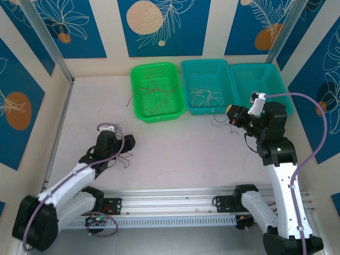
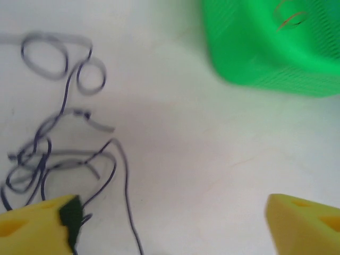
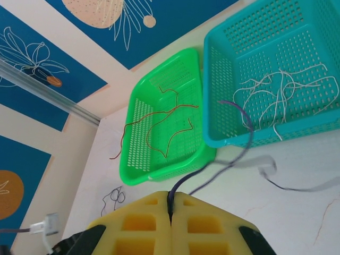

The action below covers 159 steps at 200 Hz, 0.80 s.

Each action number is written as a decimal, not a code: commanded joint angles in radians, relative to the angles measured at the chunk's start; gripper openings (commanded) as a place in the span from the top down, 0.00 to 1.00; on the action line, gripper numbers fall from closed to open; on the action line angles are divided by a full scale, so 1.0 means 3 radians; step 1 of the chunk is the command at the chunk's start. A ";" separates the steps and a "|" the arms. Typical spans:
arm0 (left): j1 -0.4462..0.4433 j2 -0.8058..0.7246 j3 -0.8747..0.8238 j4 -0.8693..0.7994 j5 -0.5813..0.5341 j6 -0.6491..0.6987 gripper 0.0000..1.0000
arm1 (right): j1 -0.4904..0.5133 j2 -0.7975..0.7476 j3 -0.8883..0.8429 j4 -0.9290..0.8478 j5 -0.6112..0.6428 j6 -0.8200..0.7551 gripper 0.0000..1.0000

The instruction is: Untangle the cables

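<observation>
The other baskets already hold cables. I need to carry the dark purple cable outward with my right gripper next, over the empty teal basket (image 1: 257, 85), and lower it inside to let it go.
A tangle of dark purple-black cables (image 2: 48, 154) lies on the table just left of my left gripper (image 2: 170, 228), which is open; one strand runs down between its yellow fingers (image 2: 37, 226). From above, that gripper (image 1: 127, 142) sits beside the dark tangle (image 1: 125, 158). My right gripper (image 3: 171, 204) is shut on a single dark purple cable (image 3: 241, 125) that arcs up in front of the baskets. In the top view this gripper (image 1: 232, 116) hovers just in front of the middle basket. Red-orange cables (image 3: 159, 119) lie in the green basket (image 3: 139, 159). Whitish cables (image 3: 281, 90) lie in the teal basket (image 3: 223, 135).
Three baskets stand in a row at the back: green (image 1: 139, 71), teal (image 1: 186, 85) and a second teal one (image 1: 281, 90) on the right. Another dark strand (image 3: 297, 187) of the held cable hangs before the teal basket. Walls close in the table on three sides.
</observation>
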 commanded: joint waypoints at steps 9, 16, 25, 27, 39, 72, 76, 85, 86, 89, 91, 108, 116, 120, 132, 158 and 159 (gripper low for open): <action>0.0020 -0.0397 0.0208 -0.0207 0.0184 0.0102 0.01 | -0.0023 0.0030 0.0214 0.0051 0.0019 0.0120 1.00; 0.0019 -0.0438 0.0272 -0.0226 0.0293 0.0111 0.01 | -0.0023 0.0050 0.0255 0.0070 0.0011 0.0128 1.00; 0.0019 -0.0465 0.0352 -0.0200 0.0481 0.0106 0.01 | -0.0024 0.0082 0.0315 0.0106 -0.0001 0.0131 1.00; 0.0016 -0.0463 0.0364 -0.0184 0.0525 0.0104 0.01 | -0.0024 0.0094 0.0330 0.0118 -0.0001 0.0136 1.00; 0.0012 -0.0463 0.0425 -0.0066 0.0785 0.0058 0.01 | -0.0023 0.0162 0.0440 0.0184 0.0005 0.0134 1.00; -0.0011 -0.0409 0.0466 0.0214 0.1059 0.0009 0.00 | -0.0026 0.0464 0.0876 0.0442 0.0135 0.0200 1.00; -0.0014 -0.0405 0.0467 0.0221 0.1057 0.0011 0.00 | -0.0024 0.0516 0.0952 0.0454 0.0154 0.0210 1.00; -0.0016 -0.0393 0.0451 0.0223 0.1038 0.0030 0.00 | -0.0028 0.0635 0.1135 0.0457 0.0205 0.0226 1.00; -0.0016 -0.0394 0.0448 0.0222 0.1034 0.0030 0.00 | -0.0028 0.0646 0.1158 0.0451 0.0212 0.0229 1.00; -0.0019 -0.0395 0.0440 0.0218 0.1025 0.0036 0.00 | -0.0028 0.0696 0.1229 0.0443 0.0232 0.0233 1.00; -0.0017 -0.0395 0.0438 0.0217 0.1019 0.0039 0.00 | -0.0028 0.0725 0.1272 0.0435 0.0247 0.0235 1.00; -0.0016 -0.0402 0.0369 0.0217 0.0995 0.0050 0.00 | -0.0033 0.0948 0.1629 0.0398 0.0424 0.0234 1.00; -0.0014 -0.0415 0.0335 0.0231 0.0995 0.0048 0.00 | -0.0038 0.1038 0.1783 0.0381 0.0547 0.0228 1.00; -0.0016 -0.0424 0.0317 0.0239 0.0995 0.0045 0.00 | -0.0046 0.1089 0.1859 0.0378 0.0604 0.0224 1.00; -0.0016 -0.0443 0.0262 0.0276 0.1000 0.0039 0.00 | -0.0052 0.1229 0.2060 0.0360 0.0889 0.0192 1.00; -0.0016 -0.0466 0.0240 0.0276 0.1014 0.0091 0.00 | -0.0063 0.1482 0.2333 0.0604 0.1547 -0.0143 1.00; -0.0016 -0.0467 0.0243 0.0272 0.1015 0.0093 0.00 | -0.0063 0.1487 0.2335 0.0622 0.1578 -0.0157 1.00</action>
